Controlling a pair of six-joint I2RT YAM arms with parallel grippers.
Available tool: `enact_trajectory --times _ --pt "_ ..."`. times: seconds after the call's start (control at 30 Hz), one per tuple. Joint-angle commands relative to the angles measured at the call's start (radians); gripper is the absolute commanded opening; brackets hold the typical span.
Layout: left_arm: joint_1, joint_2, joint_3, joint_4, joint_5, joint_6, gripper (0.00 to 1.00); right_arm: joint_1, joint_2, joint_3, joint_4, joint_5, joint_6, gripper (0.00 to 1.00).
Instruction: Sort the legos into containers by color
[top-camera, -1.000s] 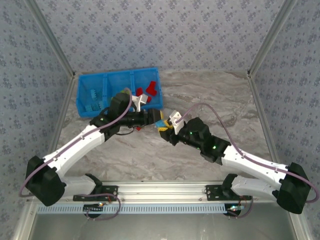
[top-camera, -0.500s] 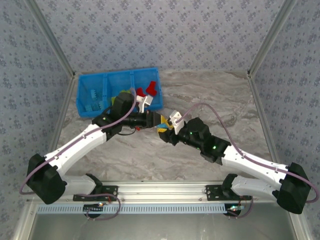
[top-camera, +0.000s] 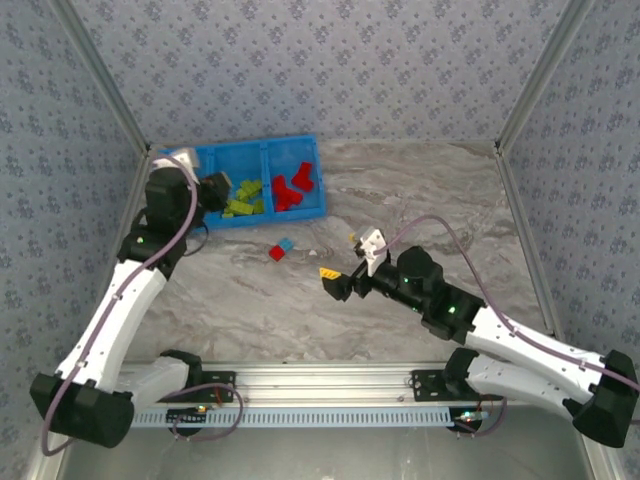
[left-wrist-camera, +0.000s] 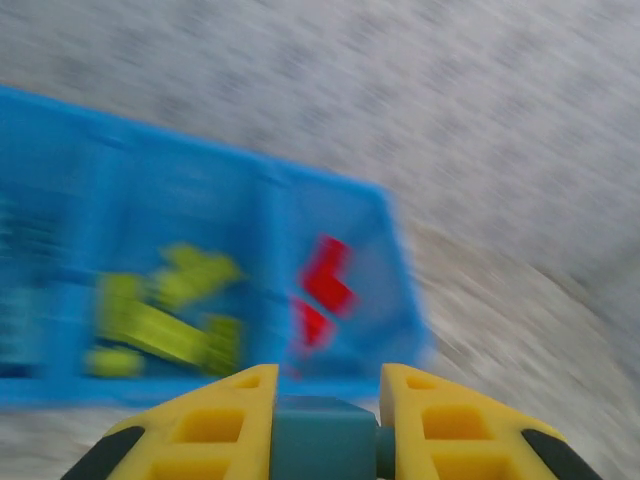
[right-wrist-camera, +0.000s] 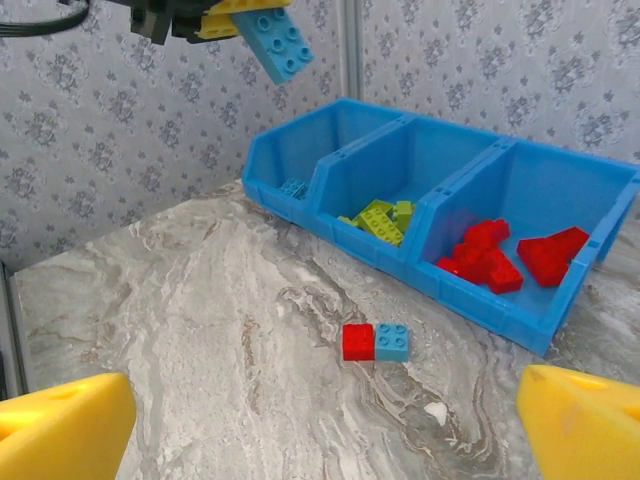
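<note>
The container of light blue legos lies farther outward and to the left of the left gripper and matches its lego in color, so the gripper should go outward, left and down toward it next and release the lego there.
My left gripper (top-camera: 213, 188) hangs high in front of the blue tray (top-camera: 290, 143), shut on a light blue lego (right-wrist-camera: 272, 42) that sits between its yellow fingers (left-wrist-camera: 225, 420). The tray's left container holds light blue legos (right-wrist-camera: 294, 187), the middle one lime green legos (top-camera: 243, 197), the right one red legos (top-camera: 293, 187). A red lego (right-wrist-camera: 358, 341) and a light blue lego (right-wrist-camera: 391, 341) lie touching on the table in front of the tray. My right gripper (top-camera: 340, 258) is open and holds nothing, high over the table, near and to the right of that pair.
Patterned walls with metal posts close in the table on three sides. The left arm covers part of the tray's left container in the top view. Bare marble table lies to the right of the tray and in front of it.
The two grippers were together at the table's middle. The left one shut on the light blue lego and swung back left toward the tray. The right one opened and drew back.
</note>
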Motion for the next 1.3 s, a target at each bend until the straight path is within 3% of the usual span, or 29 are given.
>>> enact_trajectory --times 0.0,0.1,0.23,0.37,0.43,0.5,0.57,0.7,0.83,0.93,1.1,1.2,1.27 --pt "0.134 0.135 0.016 0.043 -0.209 0.022 0.00 0.006 -0.028 -0.010 -0.048 0.031 0.026 1.00" --pt "0.230 0.299 0.072 0.065 -0.170 0.005 0.00 0.008 -0.051 -0.009 -0.078 0.025 0.027 1.00" --pt "0.290 0.493 0.193 0.070 -0.108 0.012 0.00 0.012 -0.092 -0.021 -0.117 0.039 0.034 1.00" --pt "0.307 0.678 0.401 -0.067 -0.096 0.054 0.01 0.015 -0.150 -0.038 -0.158 0.059 0.049 1.00" --pt "0.307 0.712 0.441 -0.082 -0.125 0.070 0.15 0.017 -0.181 -0.048 -0.176 0.074 0.061 1.00" --pt "0.308 0.718 0.450 -0.072 -0.130 0.084 0.38 0.017 -0.207 -0.065 -0.182 0.093 0.070 1.00" --pt "0.308 0.704 0.456 -0.085 -0.110 0.087 0.51 0.017 -0.218 -0.078 -0.183 0.121 0.080 1.00" --pt "0.299 0.606 0.406 -0.080 -0.056 0.073 0.52 0.017 -0.174 -0.083 -0.169 0.194 0.104 1.00" --pt "0.276 0.424 0.300 -0.105 0.000 0.032 0.48 0.017 -0.052 -0.031 -0.165 0.161 0.120 1.00" --pt "0.190 0.217 0.158 -0.072 0.052 0.041 0.46 0.020 0.094 0.051 -0.180 0.133 0.145 1.00" --pt "-0.052 -0.065 0.054 -0.182 0.096 0.276 0.46 0.055 0.407 0.253 -0.247 0.095 0.252 0.98" --pt "-0.136 -0.207 -0.010 -0.241 0.100 0.435 0.47 0.089 0.605 0.387 -0.280 0.080 0.243 0.92" --pt "-0.147 -0.291 -0.067 -0.257 0.084 0.521 0.50 0.095 0.733 0.505 -0.359 0.152 0.288 0.88"
